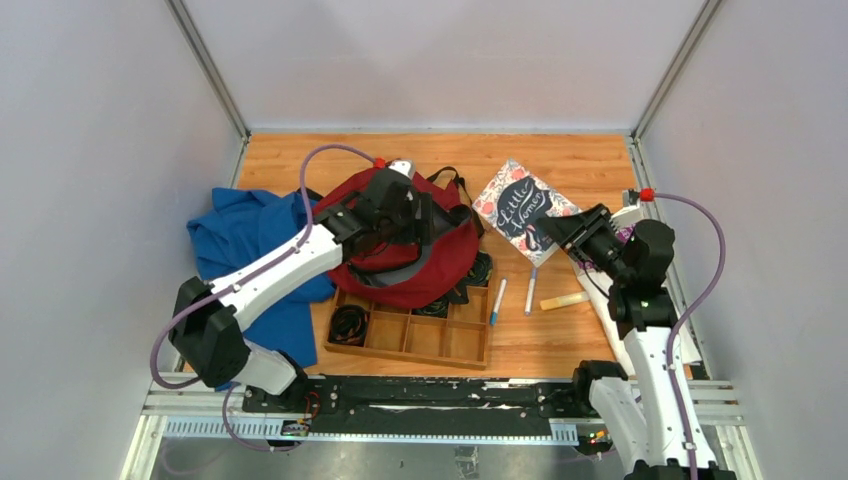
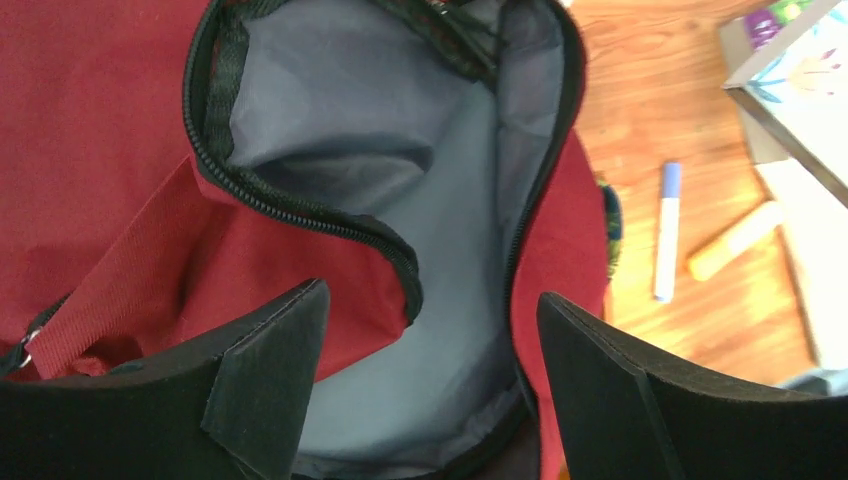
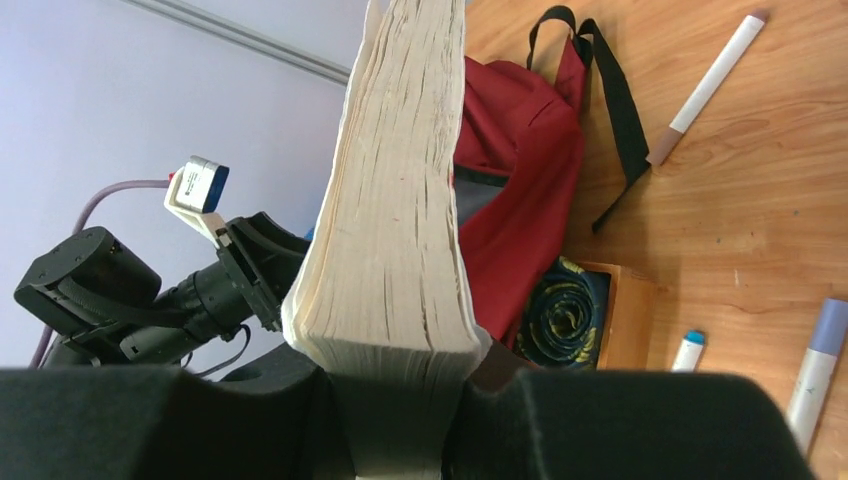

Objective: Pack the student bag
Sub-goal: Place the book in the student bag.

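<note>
The left gripper will next move down from above the bag's opening and close on the bent zip edge point(image 2: 404, 266) of the bag's flap, because that flap sags across the grey lining point(image 2: 400, 160).
The student bag point(image 1: 425, 270) lies dark red at the table's middle, its zip undone so the grey lining point(image 2: 400, 160) shows. My left gripper point(image 1: 428, 216) hovers over that opening; in the left wrist view the gripper point(image 2: 430, 300) is open, with the red flap's zip edge and lining between its fingers. A thick book point(image 1: 520, 205) with a floral "Little Women" cover is raised to the right of the bag. My right gripper point(image 1: 556, 233) is shut on its near edge. In the right wrist view the book's page block point(image 3: 400, 200) stands up out of the gripper point(image 3: 395, 395), with the bag point(image 3: 515, 150) behind it.
A blue cloth point(image 1: 240, 250) lies left of the bag. A wooden compartment tray point(image 1: 420, 335) sits in front of it, holding a rolled tie point(image 3: 565, 305). Two markers point(image 1: 498, 300) point(image 1: 532, 290) and a pale stick point(image 1: 565, 300) lie between tray and right arm. White paper point(image 1: 625, 215) is at the right.
</note>
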### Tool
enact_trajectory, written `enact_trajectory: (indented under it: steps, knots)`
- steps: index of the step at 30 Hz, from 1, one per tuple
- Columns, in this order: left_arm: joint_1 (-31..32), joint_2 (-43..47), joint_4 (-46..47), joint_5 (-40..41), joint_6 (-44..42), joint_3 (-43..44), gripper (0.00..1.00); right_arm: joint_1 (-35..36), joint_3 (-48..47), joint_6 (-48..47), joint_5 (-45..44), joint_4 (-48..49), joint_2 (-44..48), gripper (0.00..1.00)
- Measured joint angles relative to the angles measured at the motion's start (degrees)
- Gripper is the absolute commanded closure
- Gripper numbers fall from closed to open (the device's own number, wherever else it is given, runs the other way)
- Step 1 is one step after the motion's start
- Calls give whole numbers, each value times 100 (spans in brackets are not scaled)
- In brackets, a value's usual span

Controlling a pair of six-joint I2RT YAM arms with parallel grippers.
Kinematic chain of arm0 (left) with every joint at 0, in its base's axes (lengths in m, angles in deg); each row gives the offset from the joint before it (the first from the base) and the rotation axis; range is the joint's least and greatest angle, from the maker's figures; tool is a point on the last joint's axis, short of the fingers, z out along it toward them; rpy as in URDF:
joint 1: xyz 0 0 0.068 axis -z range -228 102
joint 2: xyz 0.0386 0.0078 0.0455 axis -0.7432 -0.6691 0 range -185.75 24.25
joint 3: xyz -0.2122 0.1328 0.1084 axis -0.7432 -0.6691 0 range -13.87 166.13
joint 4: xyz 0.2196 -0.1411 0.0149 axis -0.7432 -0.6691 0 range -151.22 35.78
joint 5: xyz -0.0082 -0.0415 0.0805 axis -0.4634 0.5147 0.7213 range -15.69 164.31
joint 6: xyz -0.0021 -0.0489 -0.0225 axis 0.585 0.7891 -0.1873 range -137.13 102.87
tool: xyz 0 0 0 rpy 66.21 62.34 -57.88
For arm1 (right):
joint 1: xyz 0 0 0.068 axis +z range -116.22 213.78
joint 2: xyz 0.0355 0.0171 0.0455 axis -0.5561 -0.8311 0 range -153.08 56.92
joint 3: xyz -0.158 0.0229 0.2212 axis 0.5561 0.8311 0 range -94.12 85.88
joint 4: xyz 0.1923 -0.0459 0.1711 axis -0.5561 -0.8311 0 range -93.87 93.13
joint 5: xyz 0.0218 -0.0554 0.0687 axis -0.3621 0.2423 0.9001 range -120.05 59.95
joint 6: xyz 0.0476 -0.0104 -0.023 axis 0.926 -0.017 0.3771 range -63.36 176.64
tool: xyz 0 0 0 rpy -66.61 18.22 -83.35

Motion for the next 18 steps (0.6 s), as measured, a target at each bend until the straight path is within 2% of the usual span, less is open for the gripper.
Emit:
enact_trajectory:
  steps: [4, 9, 12, 15, 18]
  knots:
    - [262, -175, 2, 599, 79, -127, 21, -2, -15, -131, 57, -162, -81, 100]
    - [326, -566, 111, 857, 149, -136, 26, -2, -15, -131, 153, -162, -144, 100]
    - [326, -866, 122, 944, 149, -136, 34, -2, -15, -129, 210, -157, -142, 100]
    - [328, -1032, 76, 1224, 85, -136, 57, -2, -15, -131, 289, -160, -138, 100]
    - [330, -986, 63, 1735, -68, -136, 88, -2, -15, -129, 367, -162, -111, 100]
